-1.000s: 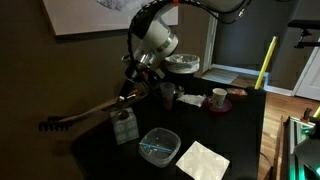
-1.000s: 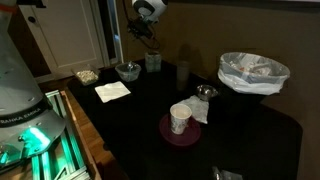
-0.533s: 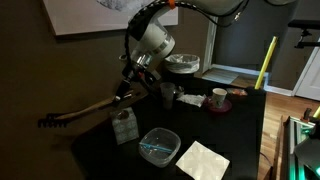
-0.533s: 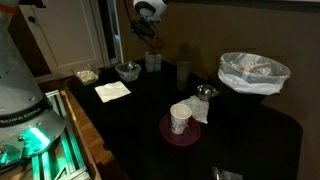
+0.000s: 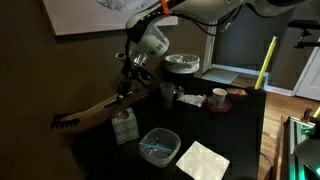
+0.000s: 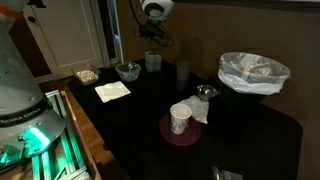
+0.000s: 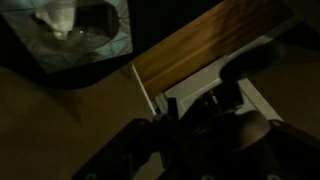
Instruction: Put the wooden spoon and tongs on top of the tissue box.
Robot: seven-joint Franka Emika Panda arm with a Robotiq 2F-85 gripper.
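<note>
I should lower my gripper next and move it toward the grey cups to let go of the tongs point(image 5: 82, 113) across the tissue box's top point(image 5: 123, 113), because the far end of the tongs sticks out past the table edge.
My gripper point(image 5: 125, 88) is shut on the tongs point(image 5: 82, 113), a long slim utensil with a dark toothed far end. They slant down and away from the gripper, out past the table edge. The tissue box point(image 5: 123, 126), small, greyish and mottled, stands just below and beside the gripper. It also shows in the other exterior view point(image 6: 153, 62), under the gripper point(image 6: 150, 33), and in the wrist view point(image 7: 75, 30) at the top left. In the wrist view the jaws are too dark to make out. The wooden spoon is not in view.
A clear container point(image 5: 160, 146) and a white napkin point(image 5: 203, 160) lie near the tissue box. A grey cup, a cup on a red coaster point(image 5: 218, 98) and a bowl point(image 5: 180, 90) stand further along. A dark wastebasket lined with a white bag point(image 6: 253, 72) is at the table's far side.
The gripper has turned and shifted slightly with the tongs. Their far dark end has swung in toward the table and the tissue box.
</note>
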